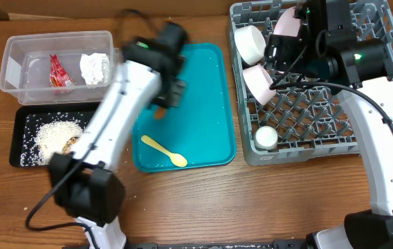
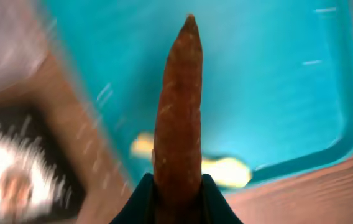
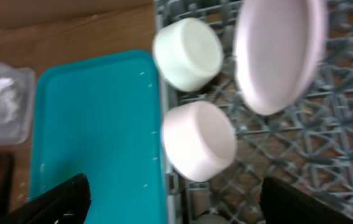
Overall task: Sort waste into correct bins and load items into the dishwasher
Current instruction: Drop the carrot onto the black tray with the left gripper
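Note:
My left gripper next has to go left in the overhead view and down into the black tray [image 1: 23, 124] beside the brown lump [image 1: 70, 143], since food waste lies there.
My left gripper [image 2: 178, 186] is shut on the orange carrot-like piece [image 2: 178, 112] and holds it above the left edge of the teal tray [image 1: 207, 83]; in the overhead view the gripper [image 1: 163, 104] shows a bit of orange under it. The yellow spoon [image 1: 163, 150] lies on the teal tray. The clear tub [image 1: 16, 62] holds the red wrapper [image 1: 59, 72] and white napkin [image 1: 94, 68]. The black tray [image 1: 23, 124] holds rice [image 1: 55, 133] and a brown lump [image 1: 70, 143]. My right gripper [image 3: 176, 199] is open and empty over the grey rack [image 1: 362, 104], which holds two bowls [image 1: 249, 41] [image 1: 257, 81], the plate [image 1: 288, 24] and the cup [image 1: 266, 137].
A cardboard wall runs along the back edge of the wooden table. Loose rice grains lie scattered around the black tray. The rack stands right against the teal tray's right side.

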Controlling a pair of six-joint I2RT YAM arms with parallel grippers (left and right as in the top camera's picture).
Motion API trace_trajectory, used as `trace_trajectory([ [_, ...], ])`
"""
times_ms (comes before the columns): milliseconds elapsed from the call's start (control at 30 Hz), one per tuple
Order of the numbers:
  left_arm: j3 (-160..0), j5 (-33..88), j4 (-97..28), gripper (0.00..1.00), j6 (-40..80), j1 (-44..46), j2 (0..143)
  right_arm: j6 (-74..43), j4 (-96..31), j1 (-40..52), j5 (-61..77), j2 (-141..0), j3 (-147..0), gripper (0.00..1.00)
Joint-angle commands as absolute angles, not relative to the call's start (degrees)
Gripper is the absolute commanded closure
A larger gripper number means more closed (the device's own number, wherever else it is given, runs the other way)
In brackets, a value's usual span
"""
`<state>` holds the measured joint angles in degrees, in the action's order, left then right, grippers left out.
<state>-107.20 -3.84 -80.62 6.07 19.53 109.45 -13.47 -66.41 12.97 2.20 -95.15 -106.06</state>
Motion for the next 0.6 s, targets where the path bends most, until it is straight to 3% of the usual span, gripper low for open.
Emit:
trace_trajectory([
  [0, -107.9, -5.8, -86.2, 0.96, 14.0, 9.6, 104.3, -13.2, -65.6, 16.7, 7.4, -97.8, -106.1, 0.11],
  [300, -93.3, -2.7, -82.4, 0.96, 17.8, -9.4, 94.6, -11.7, -64.2, 28.1, 7.4, -105.6, -106.1, 0.11],
  [567, -68.1, -3.0, -62.1, 0.96, 22.0, -15.6, 94.1, -9.7, -64.2, 36.6, 6.5, -111.4, -106.1, 0.12],
])
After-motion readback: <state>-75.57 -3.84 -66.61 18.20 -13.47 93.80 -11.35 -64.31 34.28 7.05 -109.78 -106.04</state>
